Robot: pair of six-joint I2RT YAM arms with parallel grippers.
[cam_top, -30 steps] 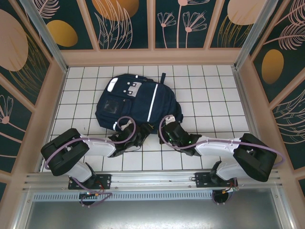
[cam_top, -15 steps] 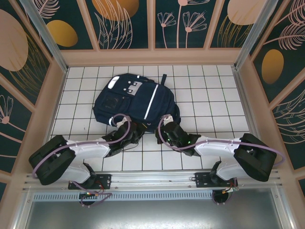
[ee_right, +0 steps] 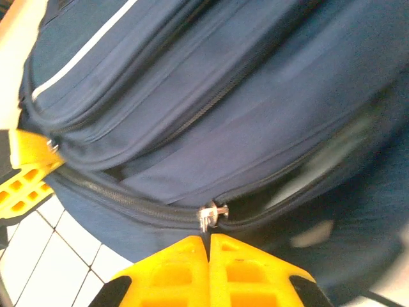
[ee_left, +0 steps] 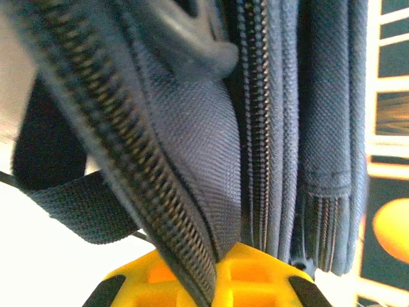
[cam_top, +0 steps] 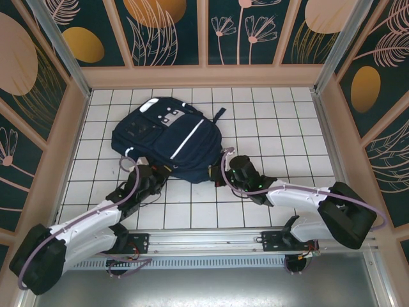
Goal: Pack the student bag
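Observation:
My left gripper draws the fold beside the zipper track away from my right gripper next, then releases it, to tension the zip against the pull (ee_right: 211, 215) held there.
The student bag (cam_top: 171, 133), navy with a thin white stripe, lies flat on the white tiled table, left of centre. My left gripper (cam_top: 160, 171) is at the bag's near left edge. In the left wrist view, the left gripper (ee_left: 214, 272) is shut on a fold of the student bag (ee_left: 192, 128) beside a zipper track. My right gripper (cam_top: 227, 166) is at the bag's near right corner. In the right wrist view, the right gripper (ee_right: 209, 248) is shut just below the metal zipper pull (ee_right: 211, 215) on the student bag (ee_right: 223, 96), gripping its tab. To the right of the pull the zip gapes open.
Wooden walls with painted panels (cam_top: 204, 32) enclose the tiled table (cam_top: 281, 128) at the back and on both sides. A metal rail (cam_top: 204, 240) runs along the near edge by the arm bases. Bare tiles lie to the right of the bag.
The left gripper closed on the bag's edge. The left arm swung out to the left, and the bag slid and turned left with it. The right gripper stayed shut and hardly moved.

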